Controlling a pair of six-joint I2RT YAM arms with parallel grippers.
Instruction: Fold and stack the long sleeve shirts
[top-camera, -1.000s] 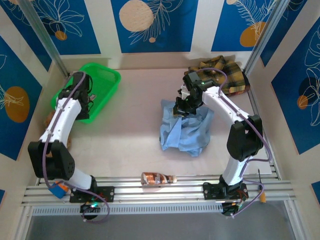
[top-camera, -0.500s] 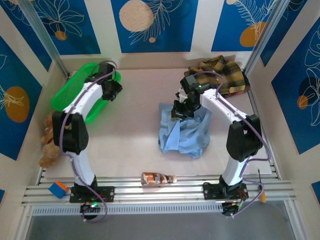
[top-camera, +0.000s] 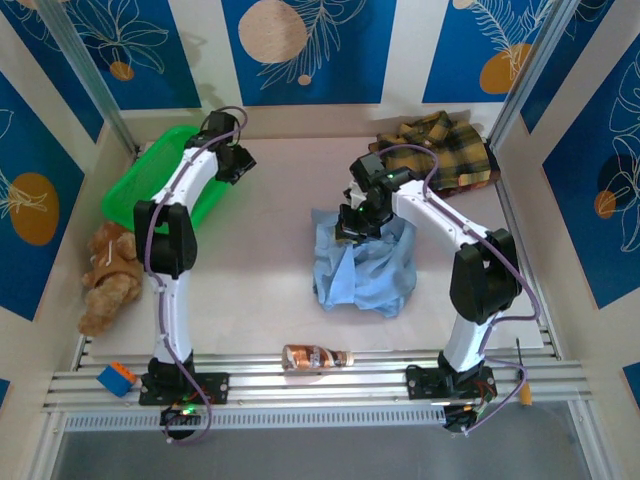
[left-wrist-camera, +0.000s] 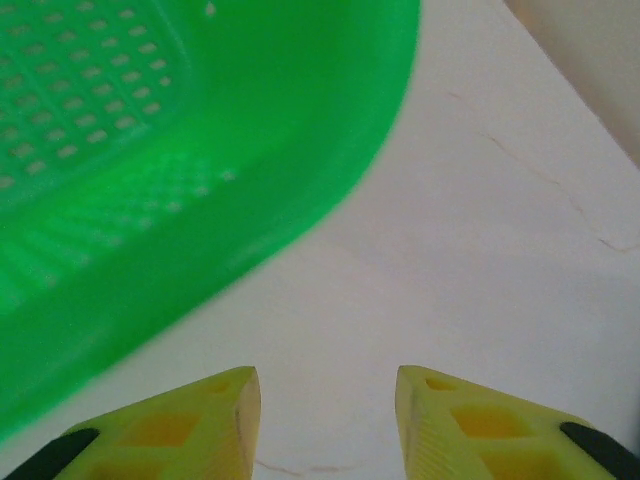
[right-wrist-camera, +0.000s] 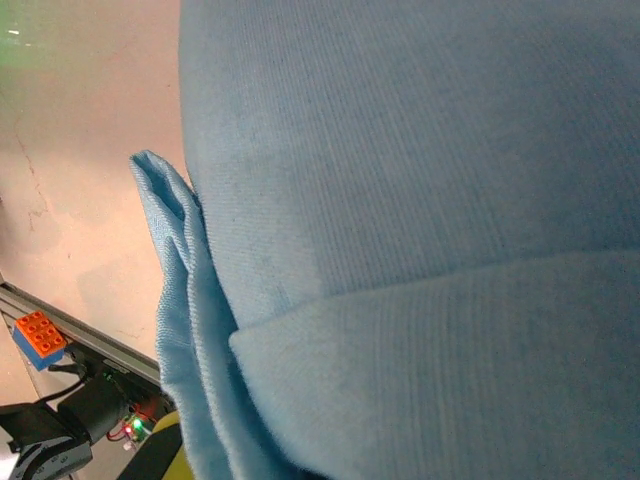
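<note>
I should next pull the blue fold outward with my right gripper, over the open space toward the green basket (top-camera: 150, 180), and let go of it there, because the tabletop there is bare.
The light blue shirt (top-camera: 370, 270) lies crumpled in the middle of the table. My right gripper (top-camera: 352, 222) is at its upper left part, shut on a fold of the cloth. In the right wrist view the blue shirt (right-wrist-camera: 420, 200) hangs in thick folds close to the lens and hides the fingers. The yellow-and-brown plaid shirt (top-camera: 445, 150) lies bunched in the far right corner, untouched. My left gripper (top-camera: 240, 165) hovers by the far right corner of the green basket (top-camera: 150, 180). Its yellow fingers (left-wrist-camera: 230, 420) stand apart over bare table with nothing between them.
A brown teddy bear (top-camera: 108, 275) lies at the left edge below the basket (left-wrist-camera: 150, 150). A brown bottle (top-camera: 315, 356) lies on its side at the near rail. An orange-and-blue toy brick (top-camera: 116, 379) sits at the near left corner, as does the same brick (right-wrist-camera: 38, 337).
My left arm swung from the basket's left side to its far right corner, and its jaws narrowed. My right gripper dragged the blue shirt slightly left.
</note>
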